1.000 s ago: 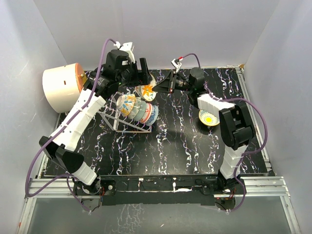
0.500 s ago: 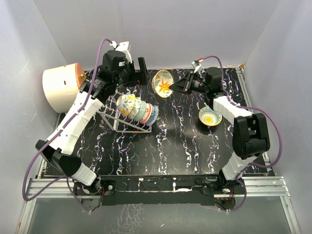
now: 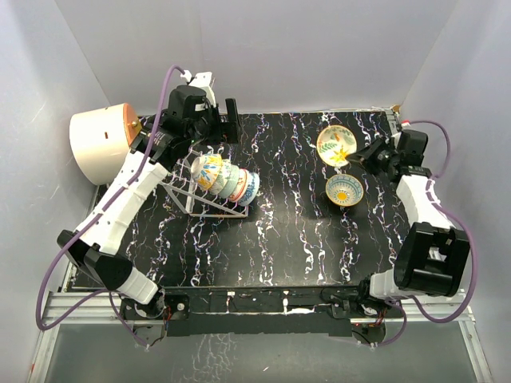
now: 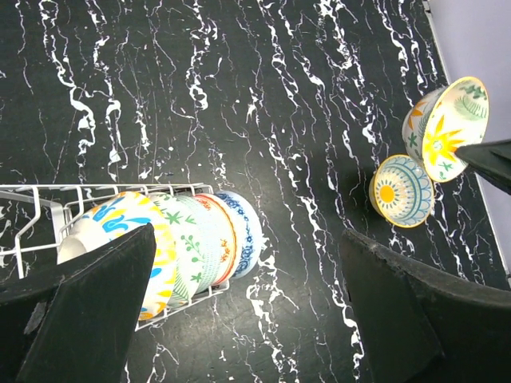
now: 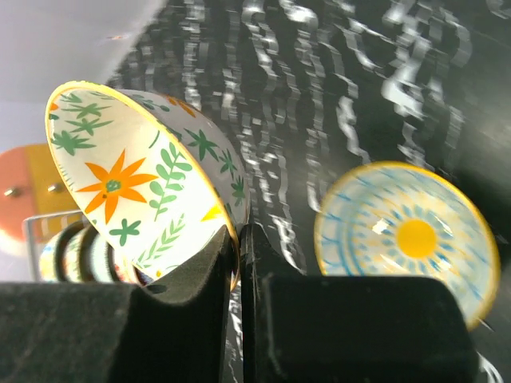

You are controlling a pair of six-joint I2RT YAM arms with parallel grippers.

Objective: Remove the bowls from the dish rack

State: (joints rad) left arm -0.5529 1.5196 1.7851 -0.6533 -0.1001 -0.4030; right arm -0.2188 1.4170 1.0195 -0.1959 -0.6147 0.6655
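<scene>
Next, my right gripper should move back and down to nest the flower bowl and release its rim in the blue-and-yellow bowl, which is empty and facing up.
The wire dish rack (image 3: pixel 192 206) (image 4: pixel 32 209) stands left of centre with several patterned bowls (image 3: pixel 226 179) (image 4: pixel 192 249) on edge in it. My left gripper (image 3: pixel 217 126) (image 4: pixel 247 319) hovers open above the rack's far end, with nothing between its fingers. My right gripper (image 3: pixel 359 156) (image 5: pixel 239 263) is shut on the rim of a white bowl with an orange flower (image 3: pixel 336 145) (image 5: pixel 136 183), held in the air at the far right. A blue-and-yellow bowl (image 3: pixel 344 190) (image 5: pixel 407 235) (image 4: pixel 403 190) sits on the table just below it.
A large cream-and-orange cylinder (image 3: pixel 102 142) lies at the far left beside the left arm. The black marbled table (image 3: pixel 287 231) is walled by white panels. The right arm runs along the table's right edge.
The left gripper opened a little wider, staying over the rack. The right gripper carried the flower bowl from beside the rack to the far right, above the blue-and-yellow bowl.
</scene>
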